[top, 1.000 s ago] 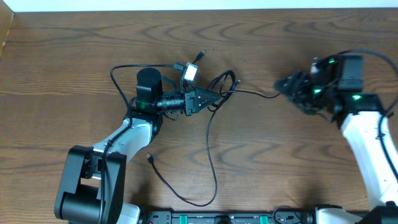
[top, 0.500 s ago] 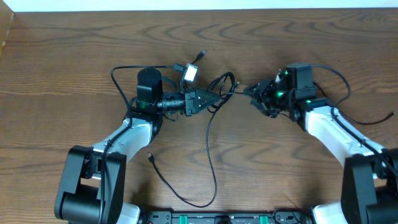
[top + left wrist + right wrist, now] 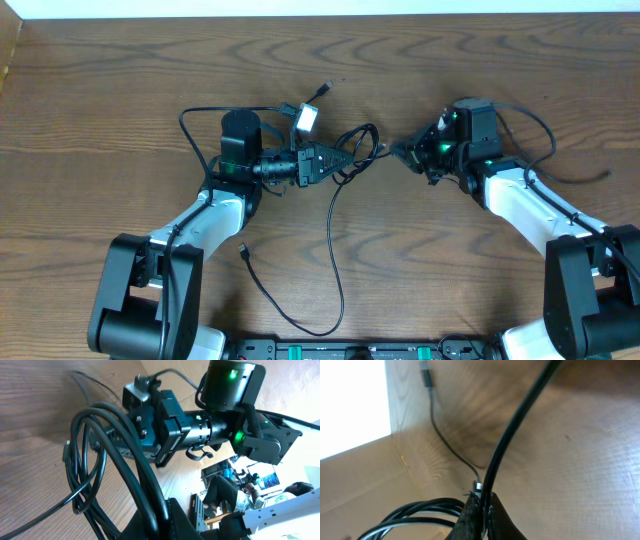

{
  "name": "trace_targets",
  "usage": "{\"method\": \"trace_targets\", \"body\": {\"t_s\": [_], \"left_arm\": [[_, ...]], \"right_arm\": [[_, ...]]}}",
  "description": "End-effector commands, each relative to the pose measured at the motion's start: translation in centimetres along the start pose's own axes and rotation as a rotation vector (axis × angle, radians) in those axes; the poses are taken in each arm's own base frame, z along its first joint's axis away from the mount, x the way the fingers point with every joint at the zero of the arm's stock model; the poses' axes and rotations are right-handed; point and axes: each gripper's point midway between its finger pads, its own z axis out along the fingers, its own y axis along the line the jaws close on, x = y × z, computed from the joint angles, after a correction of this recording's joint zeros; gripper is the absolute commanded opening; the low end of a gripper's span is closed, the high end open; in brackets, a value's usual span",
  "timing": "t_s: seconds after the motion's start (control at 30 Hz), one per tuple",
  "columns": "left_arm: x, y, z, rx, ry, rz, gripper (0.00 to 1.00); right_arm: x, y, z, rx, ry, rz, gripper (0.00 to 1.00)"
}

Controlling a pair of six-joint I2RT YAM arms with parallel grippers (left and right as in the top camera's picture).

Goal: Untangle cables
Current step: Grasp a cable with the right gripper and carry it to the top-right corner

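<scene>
Next I will swing my right gripper over the bare far table corner (image 3: pixel 604 46) and release the cable, since that spot lies outward and to its right in the overhead view.
The cables (image 3: pixel 358 140) lie tangled at mid-table as black loops. One long black strand (image 3: pixel 333 255) trails toward the front edge. My left gripper (image 3: pixel 344 160) points right and is shut on the loops; in the left wrist view the thick black cable loops (image 3: pixel 95 455) run down into its closed jaws (image 3: pixel 167 520). My right gripper (image 3: pixel 402 152) sits just right of the tangle. In the right wrist view its fingers (image 3: pixel 483 510) are shut on one black cable (image 3: pixel 515 420) beside a small metal plug tip (image 3: pixel 477 486).
A small black plug (image 3: pixel 324 90) lies behind the left gripper. A loose plug end (image 3: pixel 241 254) rests near the left arm's base. The right arm's own thick wires (image 3: pixel 540 120) loop at the back right.
The right arm swung left from the table's right side up to the tangle, and its jaws went from open to shut on a black cable. The left arm stayed put.
</scene>
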Motion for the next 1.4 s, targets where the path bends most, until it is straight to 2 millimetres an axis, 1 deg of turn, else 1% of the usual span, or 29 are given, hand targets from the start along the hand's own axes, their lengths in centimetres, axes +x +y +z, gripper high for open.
{"method": "trace_targets", "body": {"t_s": [0.0, 0.07, 0.1, 0.13, 0.2, 0.23, 0.27, 0.33, 0.37, 0.43, 0.5, 0.57, 0.63, 0.7, 0.8, 0.87, 0.97, 1.07, 1.1, 1.13, 1.23, 1.33, 1.37], "left_arm": [[0.0, -0.2, 0.0, 0.010, 0.003, 0.024, 0.08], [0.0, -0.2, 0.0, 0.010, 0.003, 0.024, 0.08], [-0.1, -0.2, 0.0, 0.009, 0.003, 0.025, 0.08], [-0.1, -0.2, 0.0, 0.009, 0.003, 0.027, 0.08], [-0.2, 0.1, 0.0, -0.007, -0.007, 0.025, 0.08], [-0.2, 0.4, 0.0, -0.024, -0.013, 0.016, 0.08], [-0.2, 0.8, 0.0, -0.044, -0.019, 0.001, 0.08], [0.0, 2.5, -0.2, -0.125, -0.036, -0.061, 0.08], [0.2, 3.3, -0.3, -0.163, -0.041, -0.091, 0.08], [1.0, 5.1, -0.6, -0.253, -0.042, -0.170, 0.08], [2.1, 6.2, -1.0, -0.311, -0.028, -0.236, 0.08], [3.0, 6.6, -1.1, -0.330, -0.004, -0.267, 0.08], [3.4, 6.7, -1.1, -0.336, 0.008, -0.276, 0.08], [3.5, 6.7, -1.2, -0.337, 0.012, -0.278, 0.08], [3.5, 6.7, -1.2, -0.338, 0.011, -0.277, 0.08], [3.5, 6.7, -1.2, -0.338, 0.012, -0.275, 0.08], [3.5, 6.8, -1.2, -0.343, 0.010, -0.275, 0.08], [3.7, 7.9, -1.6, -0.409, -0.002, -0.292, 0.08], [3.7, 8.3, -1.8, -0.435, -0.007, -0.299, 0.08], [3.9, 8.9, -2.1, -0.472, -0.014, -0.307, 0.08], [3.9, 9.0, -2.2, -0.476, -0.014, -0.309, 0.08], [4.0, 9.0, -2.2, -0.478, -0.012, -0.313, 0.08], [4.0, 9.0, -2.2, -0.478, -0.011, -0.315, 0.07]], "right_arm": [[-0.9, 1.2, -0.8, -0.044, -0.035, -0.290, 0.01], [-2.8, 3.0, -2.8, -0.097, -0.108, -0.375, 0.01], [-4.1, 4.4, -4.5, -0.127, -0.165, -0.420, 0.01], [-5.0, 5.3, -5.8, -0.141, -0.208, -0.454, 0.01], [-8.3, 8.0, -10.6, -0.163, -0.375, -0.562, 0.01], [-9.5, 9.0, -12.7, -0.163, -0.447, -0.605, 0.01], [-10.5, 9.7, -14.4, -0.158, -0.501, -0.634, 0.01], [-13.3, 11.2, -19.7, -0.133, -0.661, -0.700, 0.01], [-14.0, 11.6, -21.1, -0.127, -0.700, -0.711, 0.01], [-16.1, 12.4, -24.9, -0.108, -0.790, -0.724, 0.01], [-17.6, 13.1, -27.5, -0.080, -0.853, -0.762, 0.01], [-19.1, 14.3, -29.9, -0.033, -0.918, -0.804, 0.01], [-20.4, 15.3, -31.2, 0.010, -0.962, -0.829, 0.01], [-22.2, 16.7, -32.7, 0.065, -1.015, -0.838, 0.01], [-24.6, 18.5, -34.0, 0.112, -1.054, -0.861, 0.01], [-27.1, 19.6, -35.4, 0.148, -1.099, -0.856, 0.01], [-29.9, 20.6, -37.2, 0.165, -1.147, -0.850, 0.01], [-31.9, 21.1, -38.1, 0.166, -1.173, -0.853, 0.01], [-32.7, 21.0, -38.1, 0.169, -1.183, -0.852, 0.01], [-34.0, 20.5, -37.9, 0.195, -1.198, -0.854, 0.01], [-36.9, 18.3, -36.9, 0.274, -1.229, -0.832, 0.01], [-39.4, 15.5, -36.0, 0.383, -1.251, -0.803, 0.01], [-40.2, 14.2, -35.7, 0.441, -1.255, -0.793, 0.01]]}}
